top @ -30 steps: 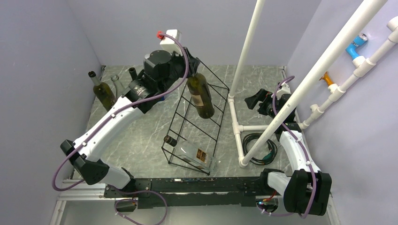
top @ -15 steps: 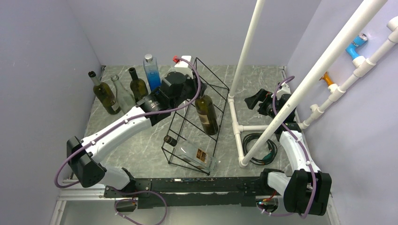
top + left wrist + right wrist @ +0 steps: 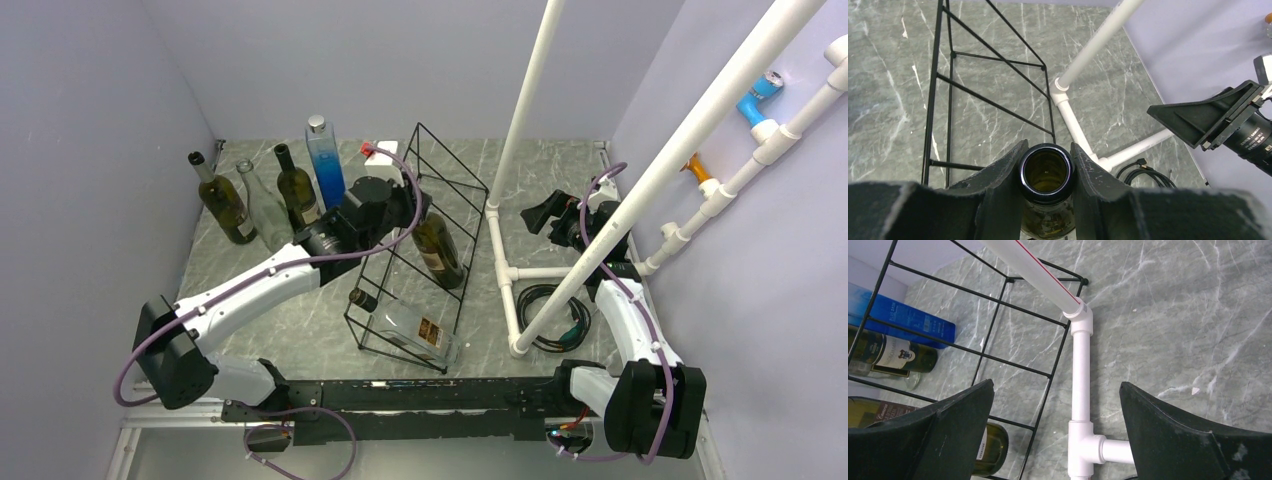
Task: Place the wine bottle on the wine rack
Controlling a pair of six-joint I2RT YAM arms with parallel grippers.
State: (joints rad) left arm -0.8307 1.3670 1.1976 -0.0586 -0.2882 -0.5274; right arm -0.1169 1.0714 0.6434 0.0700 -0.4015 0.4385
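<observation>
Next, my left gripper moves down toward the rack's upper bar (image 3: 369, 258) (image 3: 931, 125) and tips the bottle flatter, as that bar lies below it, to its left in the top view.
A dark green wine bottle (image 3: 438, 250) with a tan label hangs neck-up and tilted against the slanted side of the black wire wine rack (image 3: 452, 157). My left gripper (image 3: 408, 207) is shut on its neck. In the left wrist view the open bottle mouth (image 3: 1046, 172) sits squeezed between both fingers of that gripper (image 3: 1048, 145), with rack wires (image 3: 990, 102) beyond. I cannot tell whether the bottle rests on the wires. My right gripper (image 3: 545, 215) hovers open to the right of the rack, and in its own view (image 3: 1056, 384) it holds nothing.
A clear bottle (image 3: 415, 328) lies in the rack's near end. Three wine bottles (image 3: 222, 200) and a blue bottle (image 3: 325, 160) stand at the back left. A white pipe frame (image 3: 505, 270) runs right of the rack, with a coiled black cable (image 3: 555, 305) beside it.
My left arm has come down and toward the near side, carrying the bottle lower against the rack's slanted grid. The standing bottles behind it have come into view. The right arm has stayed still.
</observation>
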